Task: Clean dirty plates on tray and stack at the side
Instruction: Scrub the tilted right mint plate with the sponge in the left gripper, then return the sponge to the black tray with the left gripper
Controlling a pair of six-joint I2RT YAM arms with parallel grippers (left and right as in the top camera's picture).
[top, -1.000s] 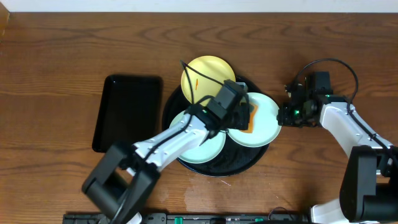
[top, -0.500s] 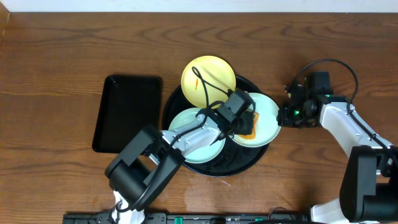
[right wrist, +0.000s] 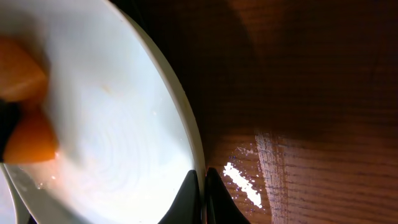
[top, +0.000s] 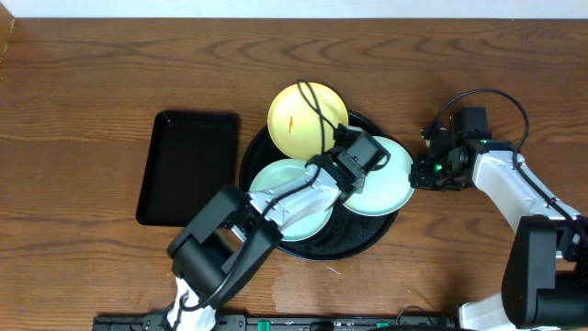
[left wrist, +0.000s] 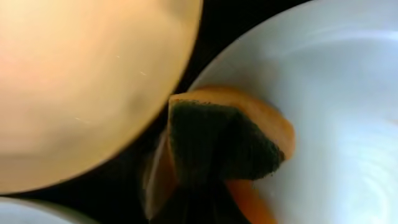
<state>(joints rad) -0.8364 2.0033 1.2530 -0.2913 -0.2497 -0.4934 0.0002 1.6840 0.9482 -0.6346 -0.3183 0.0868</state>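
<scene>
The narrow black tray (top: 195, 178) is empty, left of my left gripper in the overhead view. My gripper should next lift, swing over it and lower to release the sponge.
The round black tray (top: 342, 246) holds three plates. The yellow plate (top: 308, 118) with an orange smear leans on its far rim. One pale blue plate (top: 287, 213) lies at the left, partly under my left arm. My left gripper (top: 361, 158) is over the right pale blue plate (top: 386, 188). It is shut on an orange sponge with a dark green scrub face (left wrist: 227, 146), which presses on that plate's (left wrist: 336, 93) edge next to the yellow plate (left wrist: 81, 74). My right gripper (right wrist: 203, 186) is shut on the right plate's rim (right wrist: 186, 130); it also shows overhead (top: 416, 173).
A narrow rectangular black tray (top: 188, 165) lies on the wooden table left of the round tray. A wet shiny patch (right wrist: 242, 183) is on the wood beside the right fingers. Cables loop above both arms.
My left gripper has moved the sponge across the right pale blue plate. The right gripper has kept its hold on the rim.
</scene>
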